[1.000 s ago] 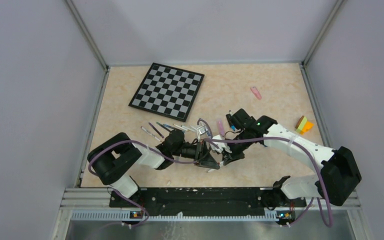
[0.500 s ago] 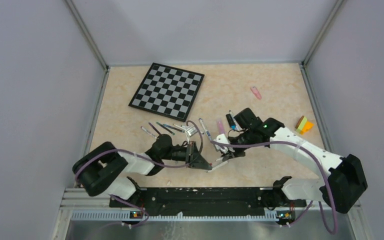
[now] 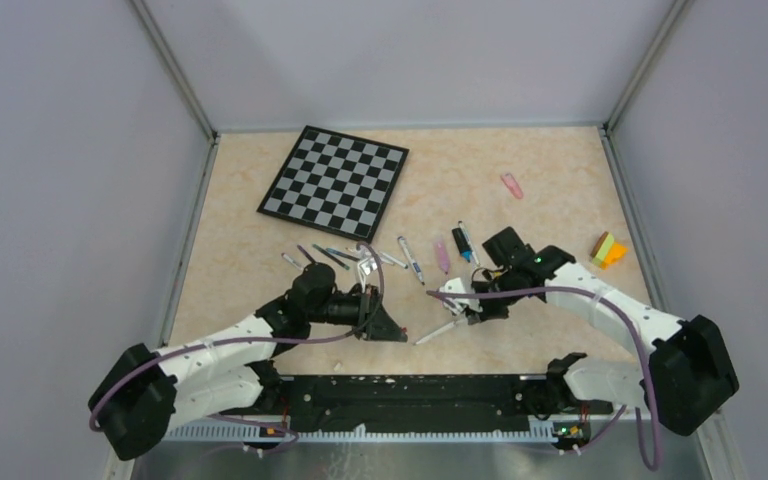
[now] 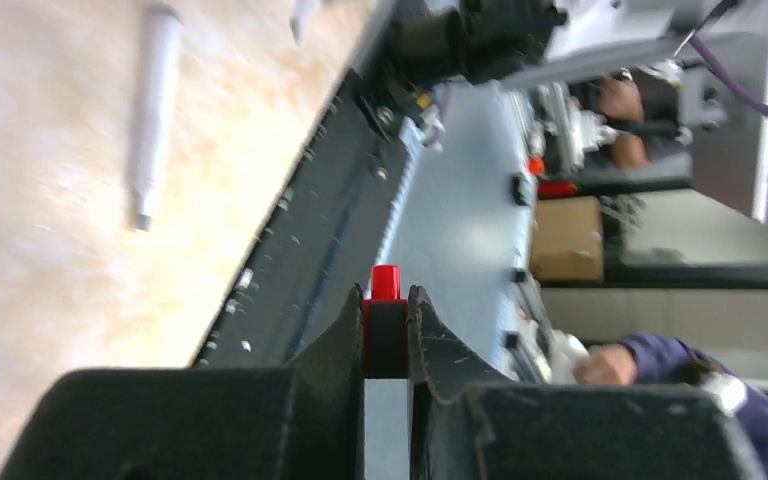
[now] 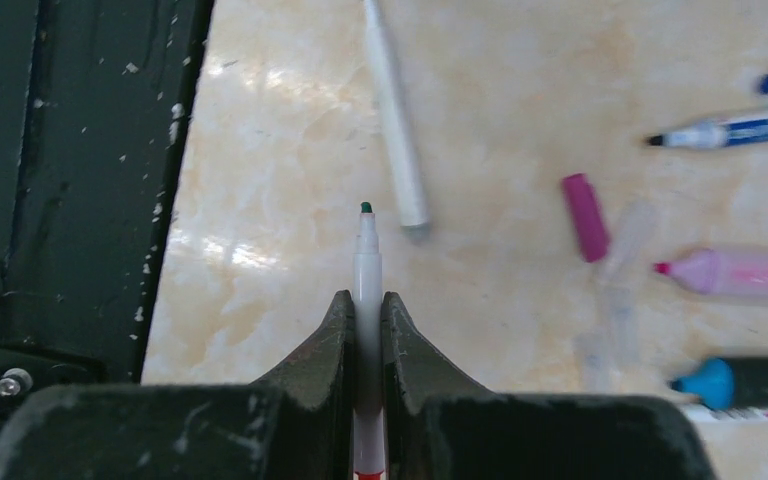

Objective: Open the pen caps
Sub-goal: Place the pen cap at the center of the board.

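The cap goes left in the top view with my left gripper next, which tips downward and releases it. Tabletop clear of the other white pen lies there below.
My left gripper is shut on a small red pen cap, whose end sticks out past the fingertips. My right gripper is shut on a thin white pen with a bare dark tip, held just above the table. The two grippers are apart, near the table's front edge. Another white pen lies on the table between them. Several more pens lie in a row behind. A magenta cap lies loose.
A chessboard lies at the back left. A yellow-orange block sits at the right edge. A pink piece lies at the back right. A black marker with a blue end and a pink pen lie near my right gripper.
The grippers were together a second ago. My left gripper has drawn back to the left with the red cap, and my right gripper has shifted right with the white pen.
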